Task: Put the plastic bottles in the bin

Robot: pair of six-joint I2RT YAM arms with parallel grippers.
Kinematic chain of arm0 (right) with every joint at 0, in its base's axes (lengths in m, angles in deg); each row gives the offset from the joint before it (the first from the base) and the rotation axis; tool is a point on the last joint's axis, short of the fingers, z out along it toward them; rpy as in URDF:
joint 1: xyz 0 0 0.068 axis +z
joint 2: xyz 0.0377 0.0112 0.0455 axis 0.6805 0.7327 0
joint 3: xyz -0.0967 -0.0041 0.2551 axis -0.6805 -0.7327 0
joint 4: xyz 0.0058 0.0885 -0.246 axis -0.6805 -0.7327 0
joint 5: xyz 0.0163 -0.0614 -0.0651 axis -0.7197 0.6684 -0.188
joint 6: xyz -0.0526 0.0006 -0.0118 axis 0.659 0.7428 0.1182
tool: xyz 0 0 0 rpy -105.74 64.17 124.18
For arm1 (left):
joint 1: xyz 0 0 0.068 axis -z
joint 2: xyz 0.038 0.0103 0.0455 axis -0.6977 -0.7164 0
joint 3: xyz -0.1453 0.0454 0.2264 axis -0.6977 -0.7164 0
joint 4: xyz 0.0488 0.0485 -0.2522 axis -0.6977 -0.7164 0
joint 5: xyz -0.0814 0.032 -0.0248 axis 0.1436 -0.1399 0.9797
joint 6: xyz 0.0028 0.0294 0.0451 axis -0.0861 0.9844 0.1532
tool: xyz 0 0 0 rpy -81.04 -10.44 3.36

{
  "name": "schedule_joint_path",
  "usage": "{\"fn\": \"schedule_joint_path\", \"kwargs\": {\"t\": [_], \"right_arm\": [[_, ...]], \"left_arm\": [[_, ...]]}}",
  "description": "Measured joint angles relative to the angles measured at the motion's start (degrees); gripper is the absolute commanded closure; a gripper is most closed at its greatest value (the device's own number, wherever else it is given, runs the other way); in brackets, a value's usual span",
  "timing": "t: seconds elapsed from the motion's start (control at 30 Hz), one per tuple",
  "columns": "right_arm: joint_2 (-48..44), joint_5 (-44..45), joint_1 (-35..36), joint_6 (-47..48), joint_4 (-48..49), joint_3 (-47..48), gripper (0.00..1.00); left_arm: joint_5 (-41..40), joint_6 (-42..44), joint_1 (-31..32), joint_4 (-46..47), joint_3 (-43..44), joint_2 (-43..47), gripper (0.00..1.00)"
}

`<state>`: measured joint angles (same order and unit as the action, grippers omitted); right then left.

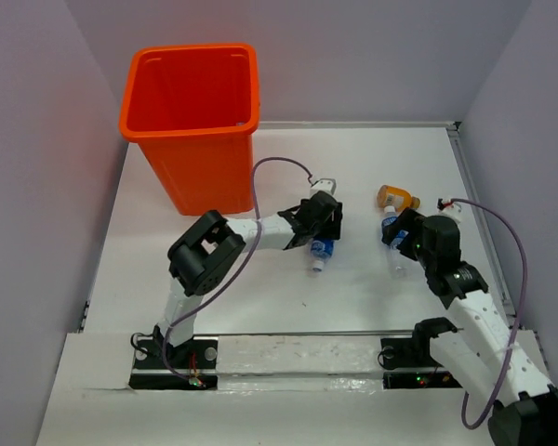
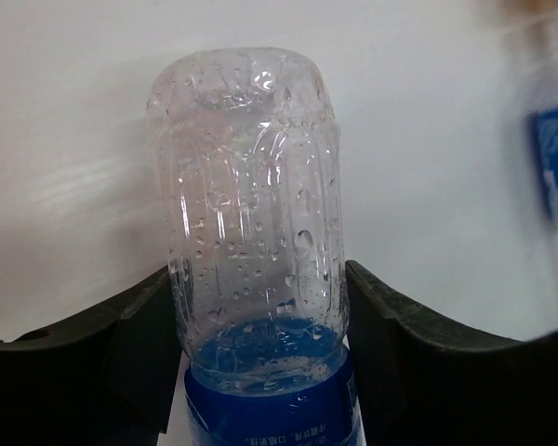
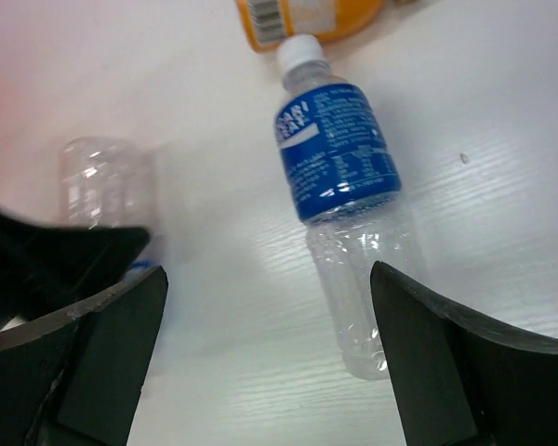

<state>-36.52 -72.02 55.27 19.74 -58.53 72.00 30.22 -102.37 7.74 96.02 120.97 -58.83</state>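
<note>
My open right gripper will next move down onto the second bottle's clear body (image 1: pixel 396 255) beside its blue label, because the second bottle is still on the tabletop, outside the bin (image 1: pixel 191 102).
A clear plastic bottle (image 2: pixel 246 204) with a blue label lies on the white table, and my left gripper (image 2: pixel 260 362) is shut on it, both dark fingers pressed against its sides. From above, this bottle (image 1: pixel 320 253) sticks out below the left gripper (image 1: pixel 324 232), right of the orange bin (image 1: pixel 191 102). My right gripper (image 3: pixel 270 353) stands open over the table. A second blue-labelled bottle (image 3: pixel 339 186) lies just inside its right finger, untouched. An orange bottle (image 3: pixel 307 19) lies beyond that one's white cap, and in the top view the orange bottle (image 1: pixel 397 197) sits above the right gripper (image 1: pixel 398 234).
The bin stands near the table's far left corner, with a gap of table between it and the left wall. Pale walls close in the table on the left, back and right. The left gripper's dark body (image 3: pixel 37 260) shows at the left of the right wrist view, close to the right gripper.
</note>
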Motion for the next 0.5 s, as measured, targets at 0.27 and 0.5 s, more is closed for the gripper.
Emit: {"fn": "schedule_joint_path", "kwargs": {"t": [0.27, 0.5], "right_arm": [[18.49, 4.31, -2.58, 1.7, 0.55, 2.54, 0.03], [28.85, 2.8, -3.41, 4.48, 1.33, 8.39, 0.07]], "left_arm": [[0.11, 0.0, 2.51, 2.89, -16.26, 16.28, 0.35], [0.61, 0.24, 5.64, 4.63, -21.27, 27.76, 0.35]]}}
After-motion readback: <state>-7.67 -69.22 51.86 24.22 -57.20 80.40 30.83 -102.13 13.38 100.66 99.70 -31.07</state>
